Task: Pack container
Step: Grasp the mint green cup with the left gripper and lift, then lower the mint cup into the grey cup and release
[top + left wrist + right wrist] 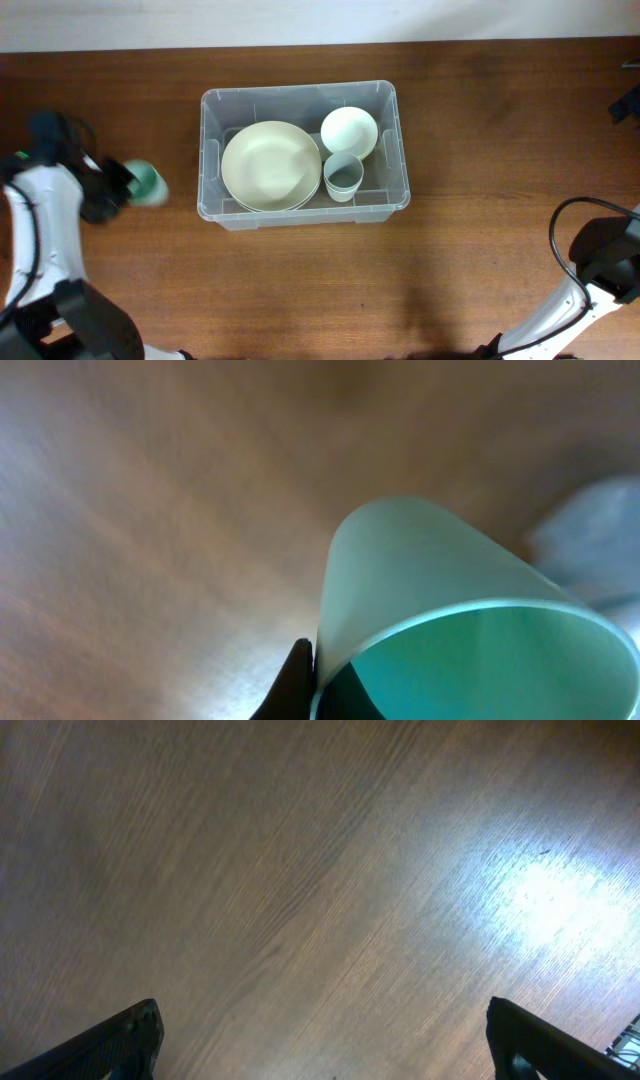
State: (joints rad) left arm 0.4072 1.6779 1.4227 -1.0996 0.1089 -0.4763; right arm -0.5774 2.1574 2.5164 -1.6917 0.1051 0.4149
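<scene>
The pale cup's mouth [344, 171] is open. The green cup goes up over the side of the container in my left gripper next, then down to that opening.
A clear plastic container [401, 150] stands mid-table, holding cream plates [268, 165], a white bowl [349, 130] and a pale cup [343, 177]. Left of it, my left gripper [127, 181] is shut on the rim of a green cup [150, 183], which looks blurred. In the left wrist view the green cup [440, 590] fills the right half, with one dark finger [296, 682] outside its wall and the other inside; my left gripper [318, 692] pinches that wall. My right gripper [320, 1045] stands open over bare wood, with nothing between its fingers.
The right arm [608, 256] sits at the table's lower right corner with a black cable looping beside it. A dark object [628, 100] shows at the right edge. The brown wooden table [480, 200] runs around the container.
</scene>
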